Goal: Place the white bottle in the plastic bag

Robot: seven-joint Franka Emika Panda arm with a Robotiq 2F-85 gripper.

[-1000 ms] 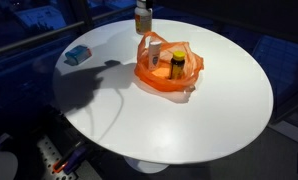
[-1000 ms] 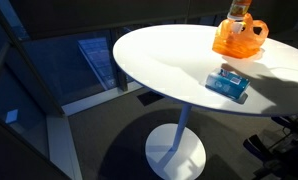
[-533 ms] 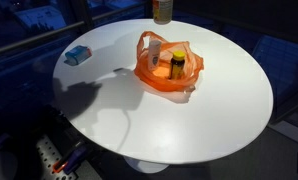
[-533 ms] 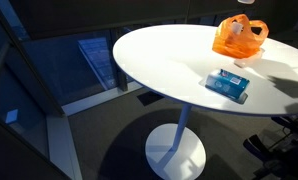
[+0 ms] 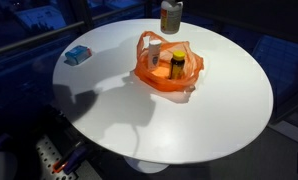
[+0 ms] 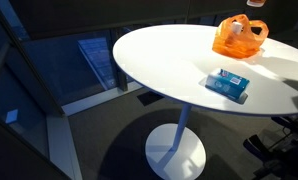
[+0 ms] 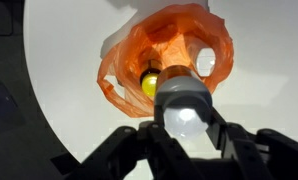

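Note:
Next, my gripper moves over the clear spot below it, the bag's free space beside the yellow-capped bottle (image 5: 177,62), lowers the white bottle in, then releases it.
The white bottle (image 5: 170,16) hangs in the air at the top edge of an exterior view, above the orange plastic bag (image 5: 167,65). In the wrist view my gripper (image 7: 184,125) is shut on the bottle (image 7: 183,105), seen top-on, with the bag (image 7: 169,50) straight below it. The bag stands open on the round white table (image 5: 219,100) and holds a yellow-capped bottle (image 5: 177,62). The bag also shows in an exterior view (image 6: 238,37), with the held bottle barely visible at the top edge (image 6: 256,2).
A blue packet (image 5: 78,54) lies near the table's edge, also in an exterior view (image 6: 228,84). The table stands on a single pedestal (image 6: 179,150). Dark floor and glass panels surround it.
The bottle has risen and moved across above the table, to a spot over the bag. Bag and packet have not moved.

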